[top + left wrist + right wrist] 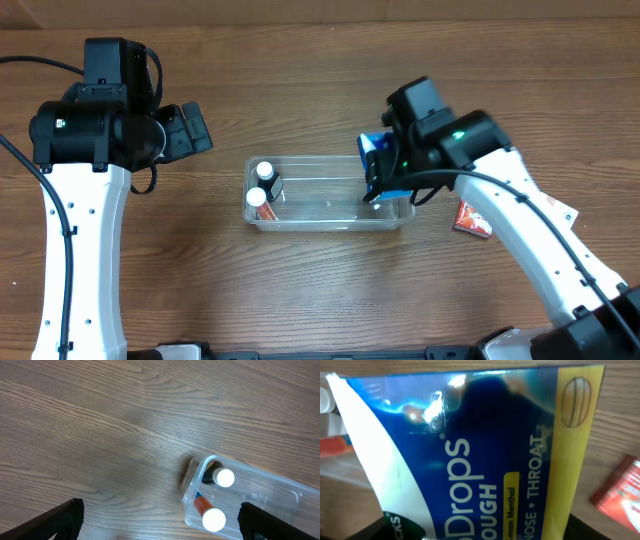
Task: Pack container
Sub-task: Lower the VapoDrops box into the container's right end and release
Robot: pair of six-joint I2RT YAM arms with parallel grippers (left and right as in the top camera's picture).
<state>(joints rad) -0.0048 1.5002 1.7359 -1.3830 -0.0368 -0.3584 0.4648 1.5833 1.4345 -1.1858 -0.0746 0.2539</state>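
My right gripper should next lower the blue cough-drops box into the container's empty end (364, 205) and let go of it there, because the bottles stand in the opposite end.
The clear plastic container (330, 205) lies mid-table; its left end shows in the left wrist view (250, 505). Two white-capped bottles (264, 172) (257, 198) stand in its left end, also seen in the left wrist view (224, 478) (213, 519). My right gripper (378, 185) is shut on a blue and yellow cough-drops box (485, 455), holding it over the container's right end (375, 150). My left gripper (160, 525) is open and empty, above bare wood left of the container, near its left end.
A red packet (472, 220) lies on the table right of the container, under the right arm; it also shows in the right wrist view (622, 495). The table is brown wood.
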